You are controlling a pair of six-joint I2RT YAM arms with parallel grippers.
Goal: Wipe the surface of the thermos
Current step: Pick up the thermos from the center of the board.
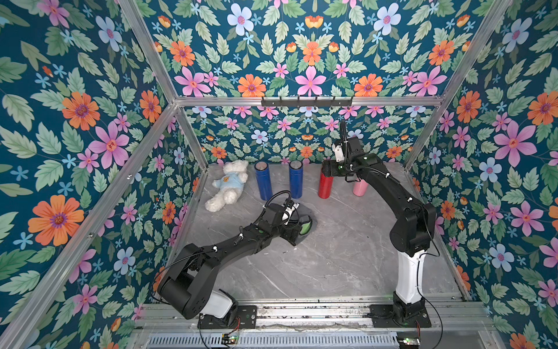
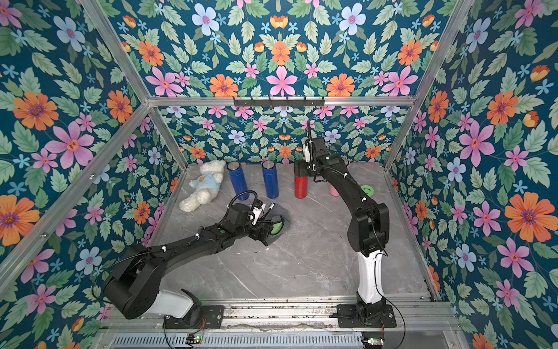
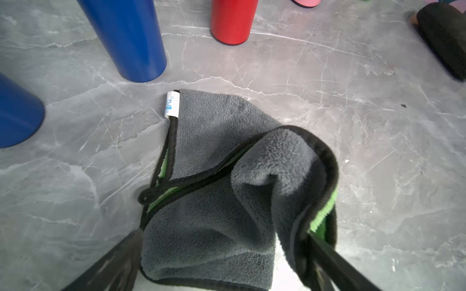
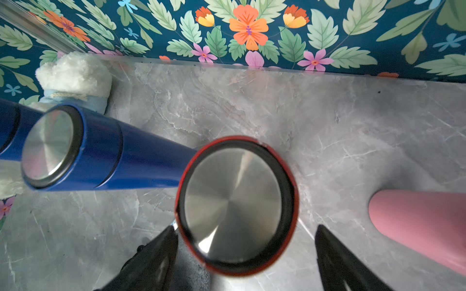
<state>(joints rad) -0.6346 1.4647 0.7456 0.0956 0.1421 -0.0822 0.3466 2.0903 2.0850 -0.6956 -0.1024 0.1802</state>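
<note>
My left gripper will go down next from just above with open fingers, onto the near folds of the grey cloth (image 3: 214,226), and close, because those folds are right below the gap between its fingers.
A red thermos (image 1: 325,187) (image 4: 237,204) with a steel lid stands upright near the back wall. My right gripper (image 1: 327,170) (image 4: 245,228) hovers over its top, open, one finger close beside the rim and the other well apart. A grey cloth (image 3: 214,226) with black trim and a green underside lies crumpled on the marble table (image 1: 332,256). My left gripper (image 1: 297,225) (image 3: 224,234) is low over it, open. The cloth lies below the spread fingers and a fold is under one of them.
Two blue thermoses (image 1: 263,181) (image 1: 296,179) stand left of the red one, and a pink thermos (image 1: 360,189) stands right of it, partly behind the right arm. A white teddy bear (image 1: 228,185) lies at the back left. A green disc (image 2: 367,191) lies at the back right.
</note>
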